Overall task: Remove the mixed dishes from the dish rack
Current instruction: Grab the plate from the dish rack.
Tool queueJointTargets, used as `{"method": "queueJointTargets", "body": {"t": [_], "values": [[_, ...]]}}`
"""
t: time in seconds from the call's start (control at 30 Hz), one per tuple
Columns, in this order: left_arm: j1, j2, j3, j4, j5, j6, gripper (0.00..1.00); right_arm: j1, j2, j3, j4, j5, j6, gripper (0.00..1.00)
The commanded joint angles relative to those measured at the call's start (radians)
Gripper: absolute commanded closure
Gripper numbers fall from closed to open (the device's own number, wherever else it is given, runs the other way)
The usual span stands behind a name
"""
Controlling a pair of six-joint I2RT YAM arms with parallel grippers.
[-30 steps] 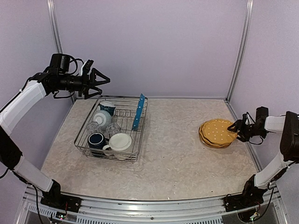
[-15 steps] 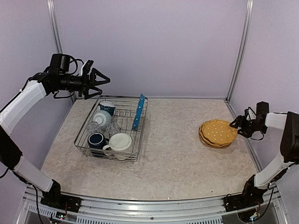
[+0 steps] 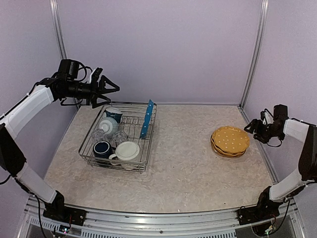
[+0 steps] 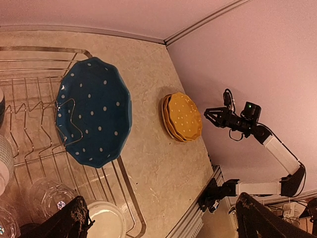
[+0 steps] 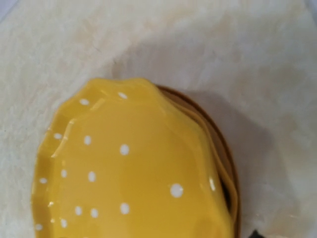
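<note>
My left gripper next moves to the right in the top view and tips down to close on the blue dotted plate's upper rim (image 3: 150, 104) (image 4: 130, 108), because that rim is clear of the dish rack's wires.
The dish rack (image 3: 87, 155) stands at the left of the table. In it a blue dotted plate (image 3: 146, 118) stands upright at the right side, and it also shows in the left wrist view (image 4: 94, 111). The rack also holds a navy mug (image 3: 102, 148), a cream mug (image 3: 128, 150), a bowl (image 3: 108, 126) and clear glasses (image 3: 120, 136). A stack of yellow dotted plates (image 3: 230, 141) lies flat at the right and fills the right wrist view (image 5: 133, 178). My left gripper (image 3: 114, 95) is open and empty above the rack's far left corner. My right gripper (image 3: 251, 128) is open just right of the stack, apart from it.
A teal mug (image 3: 114, 114) sits at the rack's far end. Metal frame posts (image 3: 253, 54) stand at the back corners against the lilac walls. The stack lies near the table's right edge (image 3: 265, 158). The rack's wire rim (image 4: 126, 191) runs under my left wrist.
My right gripper has drawn back to the right, off the edge of the yellow plate stack. My left gripper has shifted slightly right and lower, still open.
</note>
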Motion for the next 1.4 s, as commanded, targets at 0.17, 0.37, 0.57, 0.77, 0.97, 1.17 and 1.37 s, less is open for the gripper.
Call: {"method": "queueJointTargets", "body": {"t": [0.17, 0.37, 0.57, 0.77, 0.97, 1.17, 1.37], "values": [[-0.049, 0.031, -0.001, -0.015, -0.017, 0.007, 0.01, 0.018, -0.251, -0.064, -0.057, 0.019, -0.019, 0.12], [-0.100, 0.061, 0.014, -0.020, -0.041, -0.010, 0.01, 0.072, -0.324, -0.095, -0.055, 0.000, 0.022, 0.10], [-0.173, 0.117, 0.073, -0.049, -0.109, -0.039, 0.01, 0.166, -0.366, -0.112, -0.038, 0.023, 0.063, 0.09], [-0.271, 0.199, 0.136, -0.059, -0.246, -0.065, 0.01, 0.234, -0.369, -0.149, 0.020, 0.009, 0.102, 0.08], [-0.337, 0.306, 0.242, -0.120, -0.493, -0.045, 0.08, 0.271, -0.364, -0.136, 0.017, 0.025, 0.101, 0.08], [-0.381, 0.435, 0.397, -0.205, -0.692, 0.008, 0.30, 0.279, -0.370, -0.133, 0.003, 0.026, 0.090, 0.09], [-0.379, 0.524, 0.492, -0.209, -0.670, 0.023, 0.40, 0.281, -0.358, -0.134, 0.012, 0.021, 0.093, 0.09]]}}
